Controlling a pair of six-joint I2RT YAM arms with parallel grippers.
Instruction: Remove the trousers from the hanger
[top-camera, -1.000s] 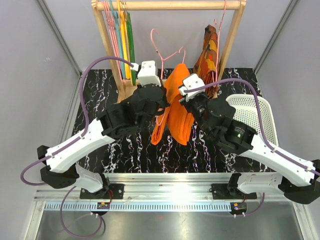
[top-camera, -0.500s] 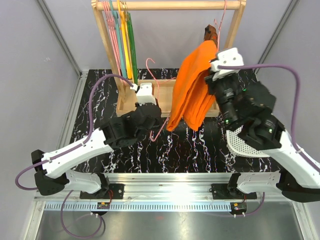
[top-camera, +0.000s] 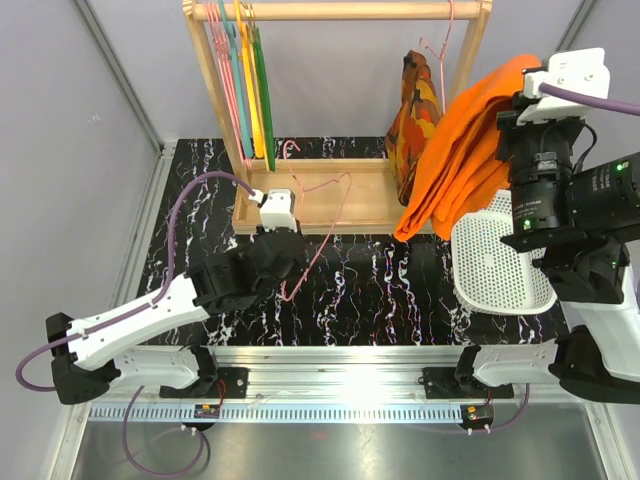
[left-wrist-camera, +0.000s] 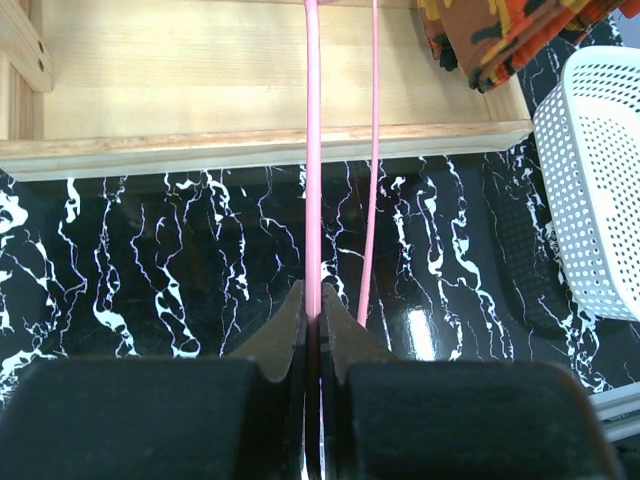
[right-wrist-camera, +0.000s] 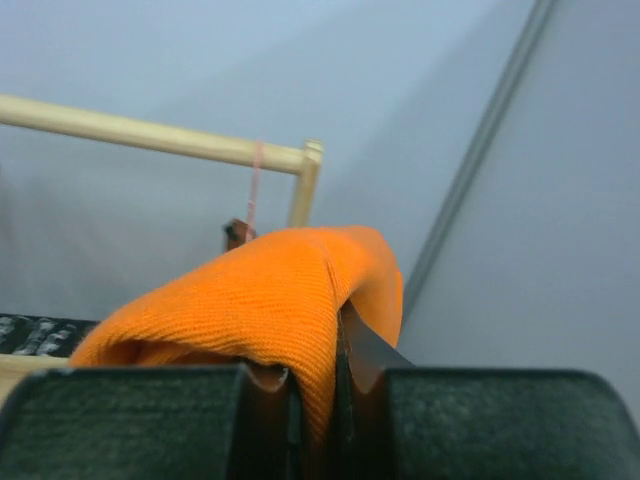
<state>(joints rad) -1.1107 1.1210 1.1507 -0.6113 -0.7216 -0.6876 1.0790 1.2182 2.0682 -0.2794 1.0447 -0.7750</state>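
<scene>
I will lower my right gripper next, tilting it downward, over the white perforated basket (top-camera: 497, 265) and let go of the trousers (top-camera: 455, 160) into it, because the basket's open top is below the gripper.
The bright orange trousers (top-camera: 455, 160) hang free of the hanger, draped from my right gripper (top-camera: 520, 110), which is raised high at the right above the basket. In the right wrist view the gripper (right-wrist-camera: 318, 320) is shut on a fold of the trousers (right-wrist-camera: 250, 300). The thin pale pink hanger (top-camera: 325, 215) is bare and tilted over the table in front of the rack base. My left gripper (top-camera: 290, 262) is shut on its wire. In the left wrist view the gripper (left-wrist-camera: 312, 300) pinches one pink wire of the hanger (left-wrist-camera: 313, 150), with a second wire just to its right.
A wooden rack (top-camera: 340, 12) stands at the back with pink, teal, yellow and green hangers (top-camera: 248, 90) at its left and a patterned orange-brown garment (top-camera: 415, 110) at its right. A white perforated basket (top-camera: 500, 265) sits at the table's right, also in the left wrist view (left-wrist-camera: 600, 180).
My right gripper has carried the trousers up and to the right, off the hanger. My left gripper has drawn the bare hanger back and down toward the near left.
</scene>
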